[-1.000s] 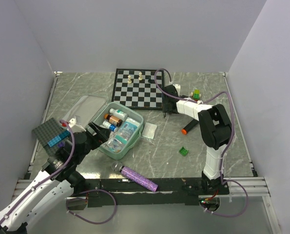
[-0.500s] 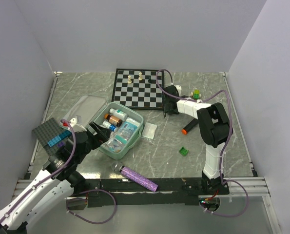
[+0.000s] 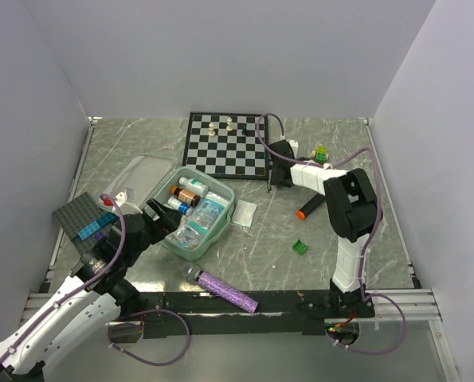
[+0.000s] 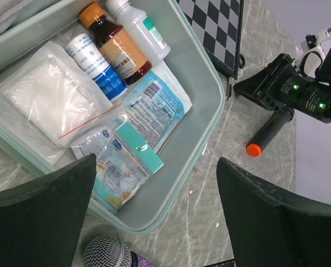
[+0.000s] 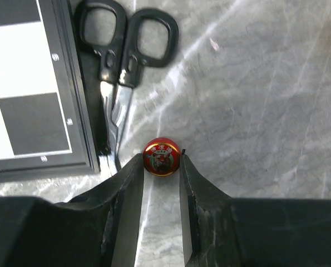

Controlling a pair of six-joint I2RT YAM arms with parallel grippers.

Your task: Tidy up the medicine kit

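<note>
The kit's sachets lie uncovered beside the bottles on the left in the top view, so my right gripper will lift the tin across to there next, lower it and let go.
The mint-green medicine kit (image 3: 231, 208) lies open left of centre, its lid (image 3: 137, 177) folded back to the left. Inside are bottles (image 4: 118, 47), a zip bag of white gauze (image 4: 45, 94) and blue sachets (image 4: 126, 167). My left gripper (image 3: 158, 215) hovers over the kit's near corner (image 4: 210, 111), jaws wide open and empty (image 4: 157, 161). My right gripper (image 3: 271, 181) is down at the table beside the chessboard's right edge. Its fingertips touch both sides of a small round red balm tin (image 5: 161, 157), so it is shut on it (image 5: 161, 160).
Black-handled scissors (image 5: 123, 67) lie against the chessboard (image 3: 225, 143) just beyond the tin. A black flashlight with an orange end (image 3: 306, 208), a green cube (image 3: 299, 247), a clear packet (image 3: 244, 213), a glittery purple microphone (image 3: 225, 290) and a dark studded plate (image 3: 79, 215) lie around.
The right gripper's jaws have drawn together onto the red tin. The right arm shifted only slightly; the left arm has not moved.
</note>
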